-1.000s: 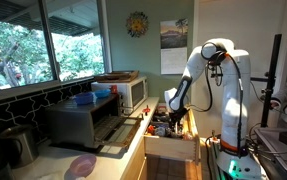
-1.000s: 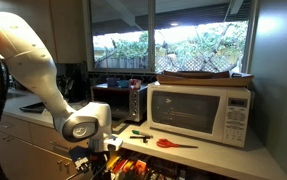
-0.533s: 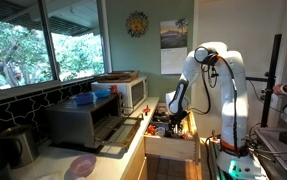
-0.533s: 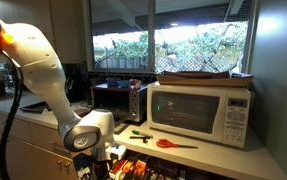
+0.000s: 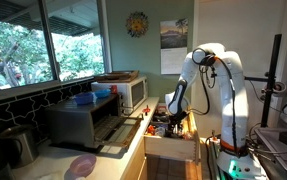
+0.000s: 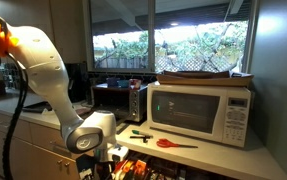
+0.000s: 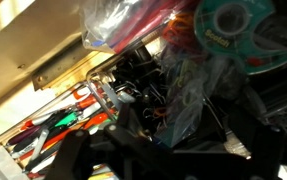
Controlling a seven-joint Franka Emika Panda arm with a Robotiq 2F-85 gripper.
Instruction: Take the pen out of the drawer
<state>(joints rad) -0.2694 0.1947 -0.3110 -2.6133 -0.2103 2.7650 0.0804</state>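
The pens lie along the drawer's wooden side, so I need to move my gripper to the left in the wrist view, turn it and lower it over them.
The light wood drawer (image 5: 171,143) stands pulled open under the counter and is full of clutter. In the wrist view I see a clear plastic bag (image 7: 168,85), a green tape roll (image 7: 231,35), black clips (image 7: 133,75) and several pens (image 7: 53,125) with red and green parts along the drawer's wooden side. I cannot single out one pen. My gripper (image 5: 175,108) reaches down into the drawer; it also shows in an exterior view (image 6: 101,168) at the bottom edge. Its dark fingers (image 7: 173,158) hang open just over the clutter.
A white microwave (image 6: 201,112) and a dark toaster oven (image 6: 118,100) stand on the counter behind the drawer. A red tool (image 6: 173,144) and a small dark object (image 6: 140,136) lie on the counter edge. Windows run along the wall.
The arm has lowered and leaned further over the drawer, bringing the gripper deeper into it. Over the last half second it barely moved.
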